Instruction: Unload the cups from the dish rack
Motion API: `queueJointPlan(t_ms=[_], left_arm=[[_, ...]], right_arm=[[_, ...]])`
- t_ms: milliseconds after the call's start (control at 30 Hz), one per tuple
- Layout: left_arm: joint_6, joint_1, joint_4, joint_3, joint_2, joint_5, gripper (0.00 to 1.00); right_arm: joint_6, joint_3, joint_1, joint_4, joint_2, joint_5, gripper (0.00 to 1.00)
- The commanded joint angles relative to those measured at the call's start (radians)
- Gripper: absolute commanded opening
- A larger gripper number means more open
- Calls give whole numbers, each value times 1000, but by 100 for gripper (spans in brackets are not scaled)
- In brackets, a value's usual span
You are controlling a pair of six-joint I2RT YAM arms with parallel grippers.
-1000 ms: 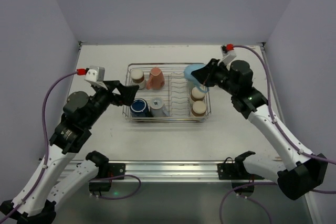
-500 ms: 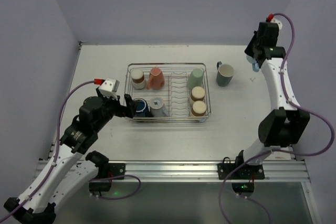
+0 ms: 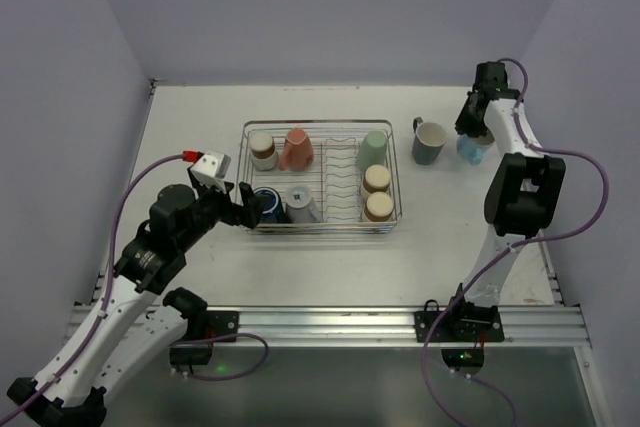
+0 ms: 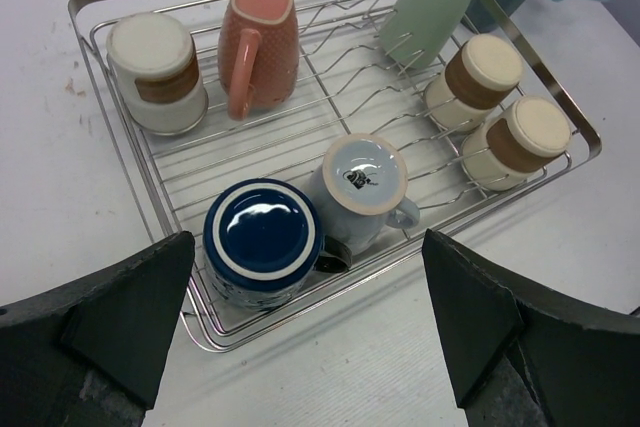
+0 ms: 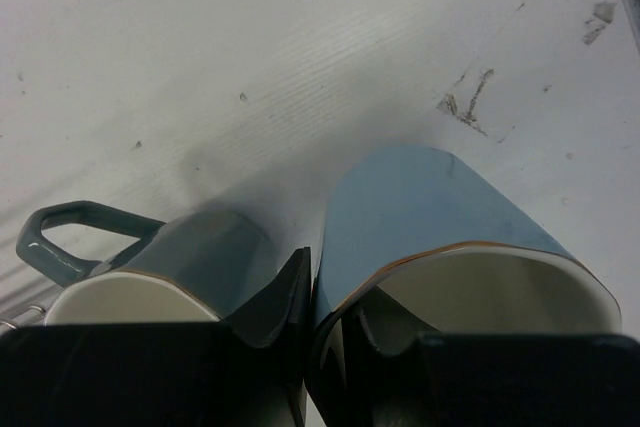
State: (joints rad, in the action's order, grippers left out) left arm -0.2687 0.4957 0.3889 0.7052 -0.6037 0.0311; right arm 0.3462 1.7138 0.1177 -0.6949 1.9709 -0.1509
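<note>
The table is empty and open beside the dark teal mug. My right gripper will next lower the light blue cup and move a little toward that mug.
The dish rack [image 3: 320, 217] holds several upside-down cups: a navy cup [image 4: 262, 237], a grey-white mug [image 4: 365, 182], a salmon pink mug [image 4: 260, 37], a mint green cup [image 4: 430, 7] and three brown-and-cream cups [image 4: 155, 72]. My left gripper [image 3: 246, 205] is open and empty just in front of the navy cup at the rack's near left corner. My right gripper [image 3: 472, 133] is shut on the rim of a light blue cup [image 5: 430, 207], one finger inside and one outside. The cup is low over or on the table at the right.
A dark teal mug [image 3: 430, 141] stands upright on the table right of the rack, touching or almost touching the light blue cup; it also shows in the right wrist view [image 5: 200, 242]. Walls close the table at the back and sides.
My right arm has carried the light blue cup from over the rack's right end to the table beside the teal mug. My left gripper has dropped toward the navy cup.
</note>
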Motion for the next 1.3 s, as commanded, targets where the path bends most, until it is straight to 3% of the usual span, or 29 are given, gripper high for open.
queueJointPlan(t_ms=[0, 333, 367, 500, 600, 633, 800, 1000, 1133, 1267], left_arm=[[23, -3, -27, -4, -7, 30, 100], [23, -3, -25, -6, -34, 13, 100], [23, -3, -25, -6, -37, 13, 100], [23, -3, -25, -1, -54, 10, 100], [22, -3, -25, 11, -74, 10, 100], [22, -3, -25, 20, -82, 18, 100], [5, -3, -7, 54, -134, 33, 100], [-52, 6, -2, 108, -220, 87, 98], [-72, 116, -12, 152, -310, 23, 96], [-93, 205, -42, 185, -389, -63, 94]], right_arm=[[-21, 81, 5, 28, 9, 42, 0], [-13, 93, 13, 34, 103, 51, 2], [-15, 95, 13, 35, 103, 51, 5], [-7, 104, 14, 35, 71, 30, 33], [11, 101, 14, 41, 28, 28, 46], [23, 93, 14, 54, -7, 30, 56], [62, 44, 14, 100, -110, 51, 65], [141, -132, 14, 244, -303, 122, 69], [258, -455, 7, 542, -515, 297, 74], [309, -679, -52, 695, -699, 376, 74]])
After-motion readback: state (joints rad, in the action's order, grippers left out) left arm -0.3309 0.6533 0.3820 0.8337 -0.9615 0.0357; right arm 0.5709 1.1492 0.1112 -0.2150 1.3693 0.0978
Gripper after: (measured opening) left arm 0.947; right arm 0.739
